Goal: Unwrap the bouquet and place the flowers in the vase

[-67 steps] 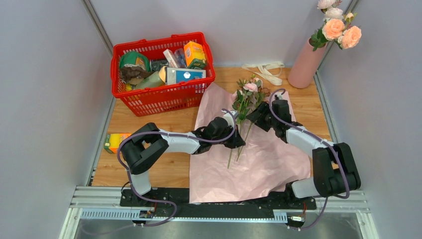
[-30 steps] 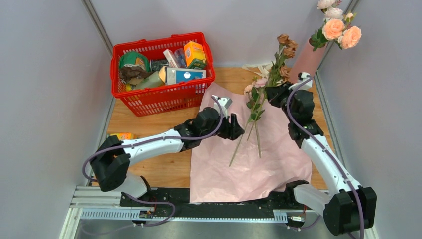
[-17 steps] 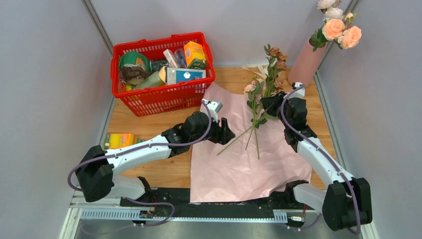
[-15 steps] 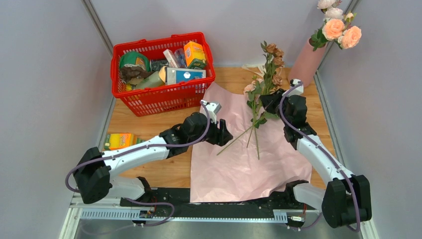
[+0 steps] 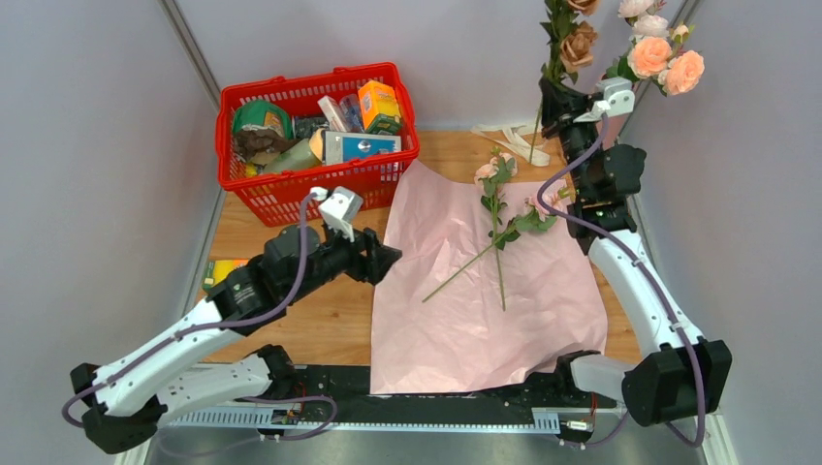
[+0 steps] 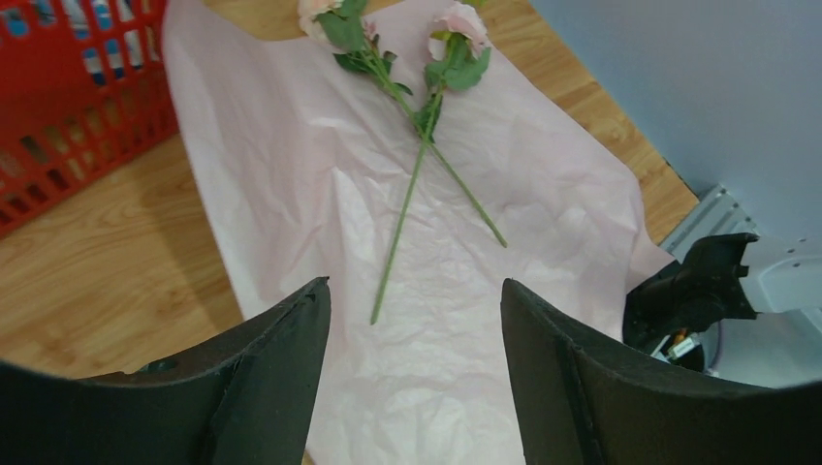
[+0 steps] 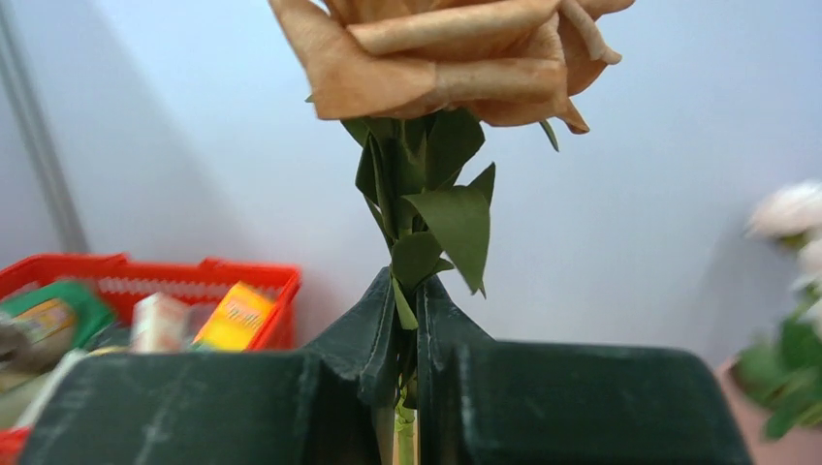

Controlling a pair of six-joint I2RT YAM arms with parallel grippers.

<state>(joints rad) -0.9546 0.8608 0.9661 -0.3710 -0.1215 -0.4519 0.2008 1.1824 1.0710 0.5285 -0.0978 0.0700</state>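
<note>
The brownish rose's stem from beside the vase [image 5: 613, 124] rises to over the vase's opening next. My right gripper then lowers the stem in and opens.
My right gripper [image 5: 553, 105] is shut on the green stem of a brownish rose [image 5: 579, 41]. It holds the rose upright high at the back right, just left of the vase [image 5: 613, 124], which my wrist mostly hides. In the right wrist view the stem [image 7: 405, 291] is pinched between the jaws, below the bloom [image 7: 446, 48]. Peach roses [image 5: 664, 60] stand in the vase. Two pink roses [image 5: 499, 228] lie crossed on the unfolded pink paper [image 5: 485, 310]. My left gripper [image 5: 388, 260] hangs open and empty over the paper's left edge [image 6: 412, 291].
A red basket [image 5: 320, 145] full of groceries stands at the back left. The cream ribbon [image 5: 514, 136] lies loose on the wood behind the paper. A yellow box [image 5: 218, 271] sits at the table's left edge. Grey walls close in both sides.
My right arm has lifted the brownish rose off the paper, up and back towards the vase. My left arm has drawn back to the left, its jaws now wide open.
</note>
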